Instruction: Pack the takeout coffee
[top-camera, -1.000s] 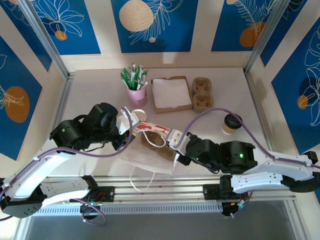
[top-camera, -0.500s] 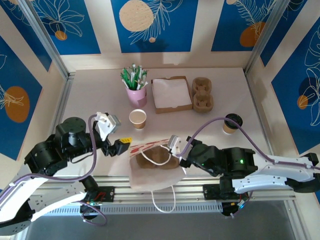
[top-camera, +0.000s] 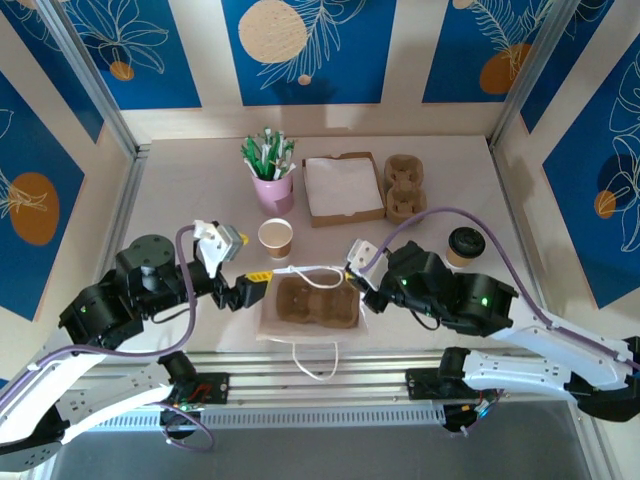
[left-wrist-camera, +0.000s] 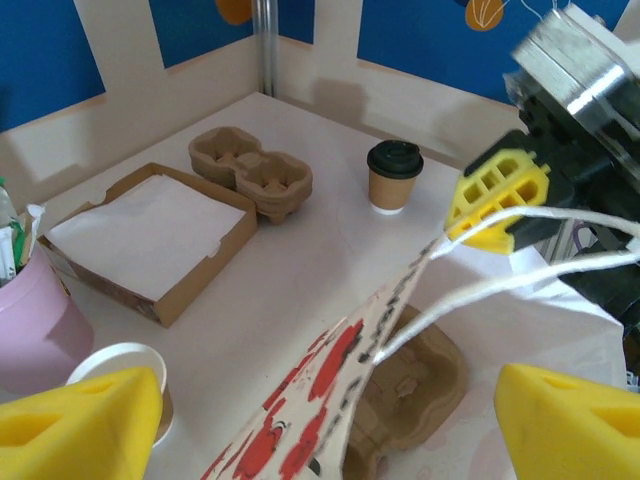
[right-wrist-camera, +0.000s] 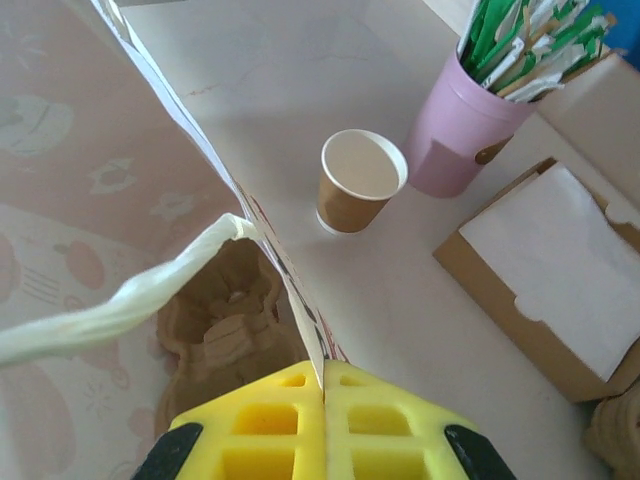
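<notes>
The robot's right hand has to pull the bag's edge outward, away from the carrier, over the bare tabletop before the napkin box (top-camera: 345, 240) (right-wrist-camera: 465, 350) and let go, because that spot is outward of it.
A kraft takeout coffee cup with a black lid (top-camera: 465, 245) (left-wrist-camera: 393, 176) stands at the right. A second kraft cup, open with a pale inside (top-camera: 275, 238) (right-wrist-camera: 360, 180) (left-wrist-camera: 125, 372), stands behind the white paper bag (top-camera: 300, 328), which has a brown pulp carrier (top-camera: 316, 304) (right-wrist-camera: 222, 330) inside it. My right gripper (top-camera: 360, 292) (right-wrist-camera: 322, 388) is shut on the bag's red-printed edge (left-wrist-camera: 330, 390) and holds it up. To the left of the bag, my left gripper (top-camera: 250, 285) (left-wrist-camera: 330, 430) is open. The raised edge passes between its fingers untouched.
A pink cup of green-and-white sticks (top-camera: 272, 182) (right-wrist-camera: 480, 130), a cardboard box of white napkins (top-camera: 343, 188) (left-wrist-camera: 150, 235) and stacked pulp carriers (top-camera: 405, 187) (left-wrist-camera: 250, 175) line the back. The bag's white handles (top-camera: 318, 362) (right-wrist-camera: 120, 310) trail forward and sideways.
My left gripper let go of the bag, opened and drew back to the left. The right gripper kept the bag's edge and lowered it a little, so the mouth shows the carrier.
</notes>
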